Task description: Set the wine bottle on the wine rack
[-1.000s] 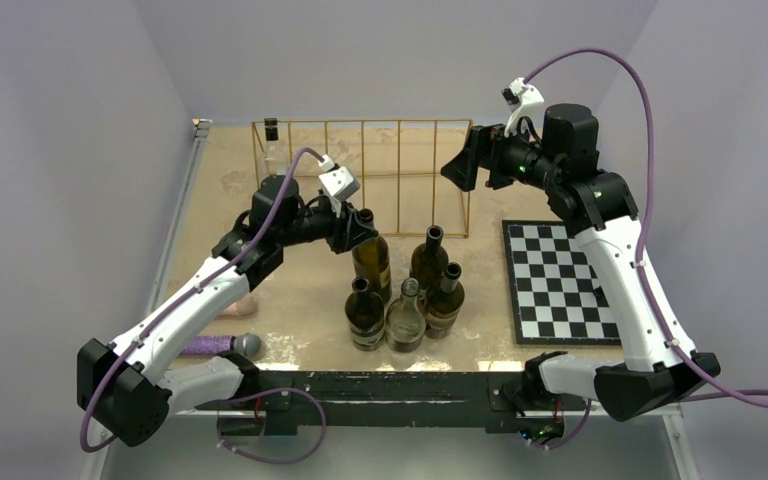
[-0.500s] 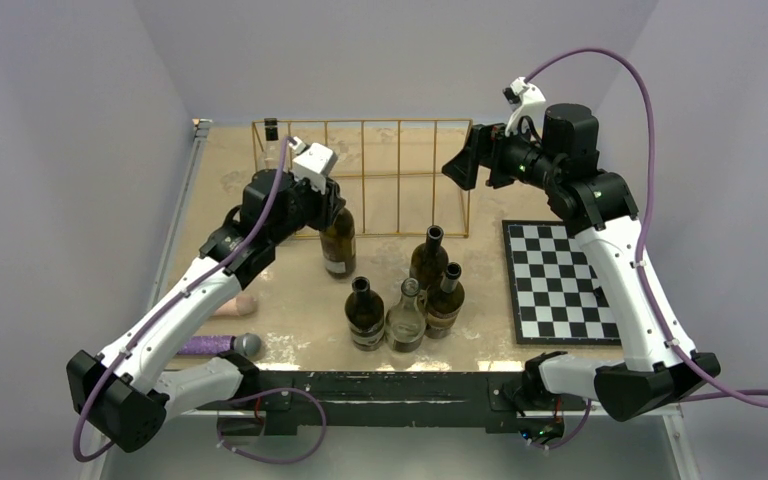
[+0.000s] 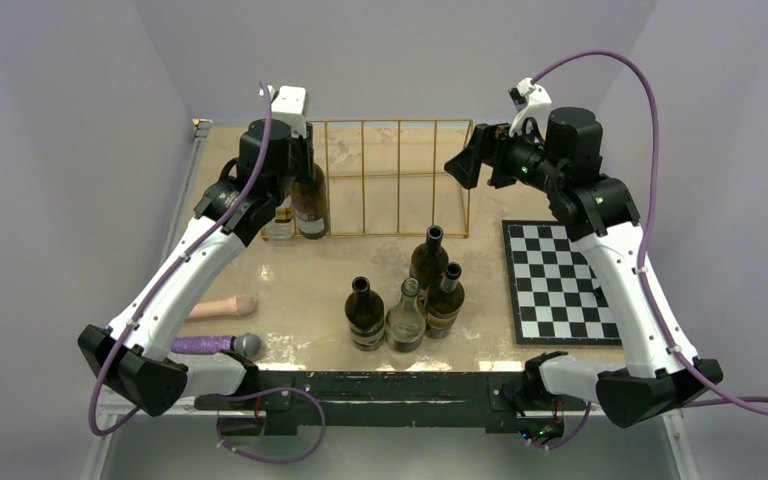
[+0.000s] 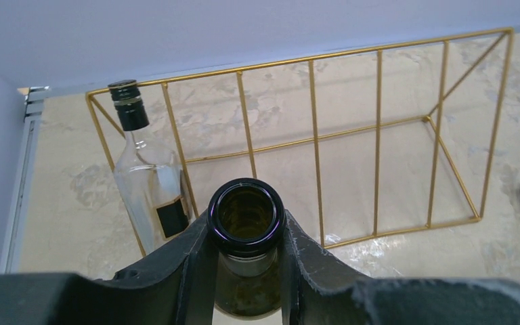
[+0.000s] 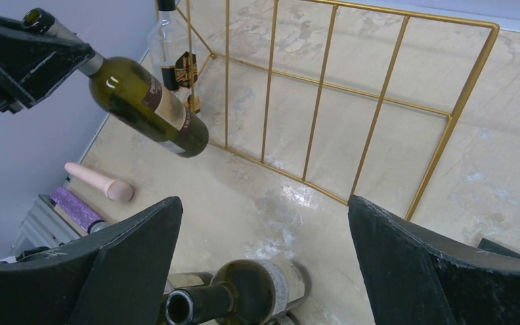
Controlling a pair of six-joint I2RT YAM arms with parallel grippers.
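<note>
Next, my left gripper should move down and outward into the empty slot beside the clear bottle and release the wine bottle (image 3: 309, 203), as the slot lies below and outward.
My left gripper (image 3: 298, 165) is shut on the neck of a dark green wine bottle (image 3: 309, 203) and holds it in the air at the front left corner of the gold wire wine rack (image 3: 400, 180). In the left wrist view the bottle's open mouth (image 4: 246, 214) sits between my fingers (image 4: 176, 261), with the rack (image 4: 379, 135) ahead. A clear bottle (image 4: 142, 183) with a black cap stands in the rack's leftmost slot. The right wrist view shows the held bottle (image 5: 145, 105) hanging before the rack (image 5: 379, 108). My right gripper (image 3: 465, 165) is open and empty above the rack's right end.
Several more bottles (image 3: 405, 300) stand grouped at the table's front middle. A chessboard (image 3: 558, 280) lies at the right. A beige cylinder (image 3: 220, 306) and a purple microphone (image 3: 215, 345) lie at the front left.
My left gripper has lifted the dark bottle from the group and carried it back and left to the rack's front left corner. The right arm has barely moved.
</note>
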